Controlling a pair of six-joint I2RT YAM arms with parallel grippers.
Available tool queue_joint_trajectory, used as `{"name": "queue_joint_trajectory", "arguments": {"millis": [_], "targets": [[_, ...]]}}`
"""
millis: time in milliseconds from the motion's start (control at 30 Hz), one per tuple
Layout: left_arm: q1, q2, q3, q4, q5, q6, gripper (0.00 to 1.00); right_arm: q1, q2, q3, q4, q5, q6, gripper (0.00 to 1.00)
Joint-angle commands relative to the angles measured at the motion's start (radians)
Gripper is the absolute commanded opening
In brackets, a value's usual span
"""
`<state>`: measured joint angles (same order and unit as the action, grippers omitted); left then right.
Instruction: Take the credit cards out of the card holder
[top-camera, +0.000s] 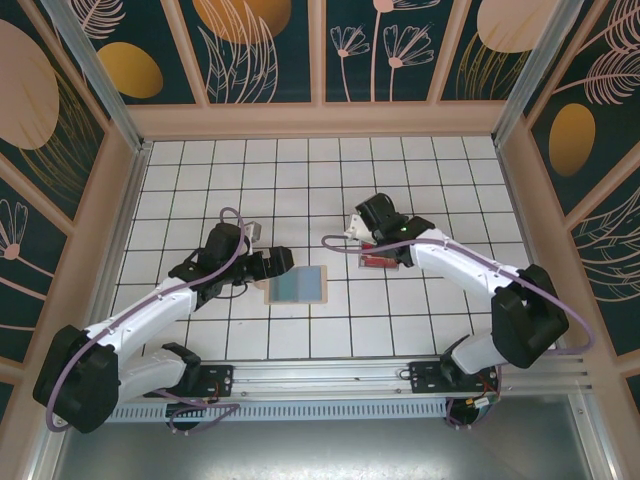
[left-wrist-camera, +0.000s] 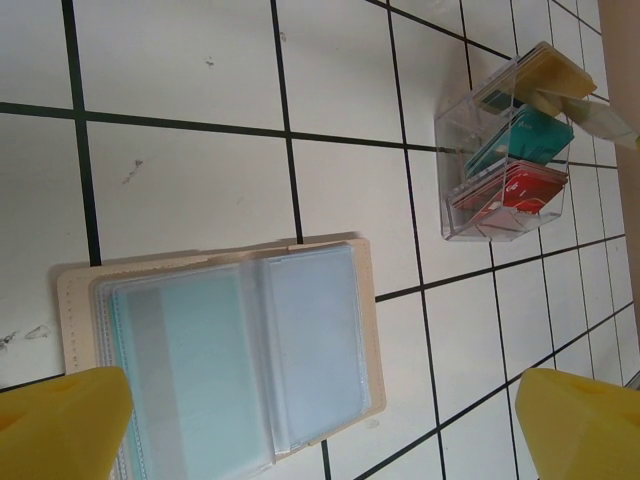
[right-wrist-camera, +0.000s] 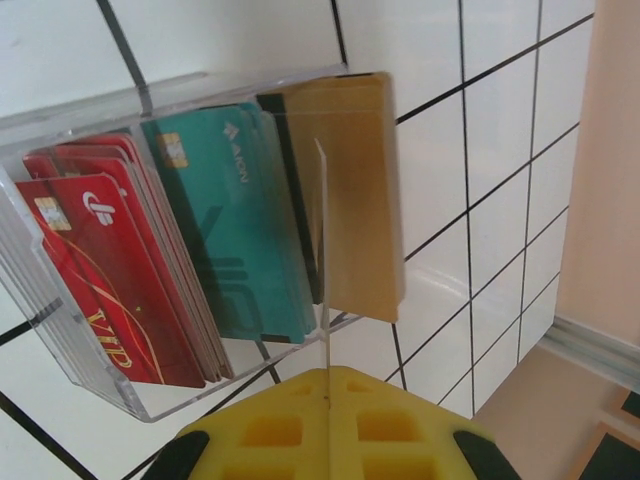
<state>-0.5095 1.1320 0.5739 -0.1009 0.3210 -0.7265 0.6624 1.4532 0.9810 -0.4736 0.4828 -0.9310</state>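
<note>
The right gripper lowers the pale card slightly outward to the yellow cards in the clear box (right-wrist-camera: 100, 390) next, then releases it.
The tan card holder (left-wrist-camera: 215, 365) lies open on the tiles, its clear sleeves showing a teal card (left-wrist-camera: 185, 360) and a light blue card (left-wrist-camera: 310, 340). From above, the card holder (top-camera: 296, 285) sits just right of my left gripper (top-camera: 275, 262). That left gripper (left-wrist-camera: 325, 440) is open, its yellow fingertips (left-wrist-camera: 60, 425) hanging wide apart above the holder's near edge with nothing between them. My right gripper (right-wrist-camera: 327, 385) is shut on a thin pale card (right-wrist-camera: 322, 250) seen edge-on, held over a clear box (right-wrist-camera: 100, 390).
The clear plastic box (left-wrist-camera: 505, 165) holds upright red cards (right-wrist-camera: 100, 270), teal cards (right-wrist-camera: 230, 230) and yellow cards (right-wrist-camera: 355, 190). It stands right of the holder, under the right arm (top-camera: 450, 260). Dark patterned walls (top-camera: 120, 200) border the tiled floor.
</note>
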Motion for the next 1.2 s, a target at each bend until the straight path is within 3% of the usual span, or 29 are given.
{"name": "queue_joint_trajectory", "arguments": {"millis": [0,567,633,733,1167], "targets": [[0.003,-0.006,0.0,0.001,-0.015,-0.011,0.99,-0.006,0.019,-0.025,0.075,0.036,-0.04,0.0],[0.002,0.003,-0.003,0.002,-0.019,-0.008,0.99,-0.019,0.08,-0.026,0.148,0.017,-0.024,0.01],[0.002,0.003,-0.003,0.003,-0.017,-0.007,0.99,-0.024,0.089,-0.022,0.168,0.024,-0.011,0.13],[0.002,0.004,-0.005,0.003,-0.017,-0.007,0.99,-0.037,0.107,-0.011,0.204,0.04,0.018,0.19],[0.003,-0.002,-0.011,0.007,-0.015,-0.01,0.98,-0.087,0.133,0.074,0.208,0.079,0.182,0.26]]}}
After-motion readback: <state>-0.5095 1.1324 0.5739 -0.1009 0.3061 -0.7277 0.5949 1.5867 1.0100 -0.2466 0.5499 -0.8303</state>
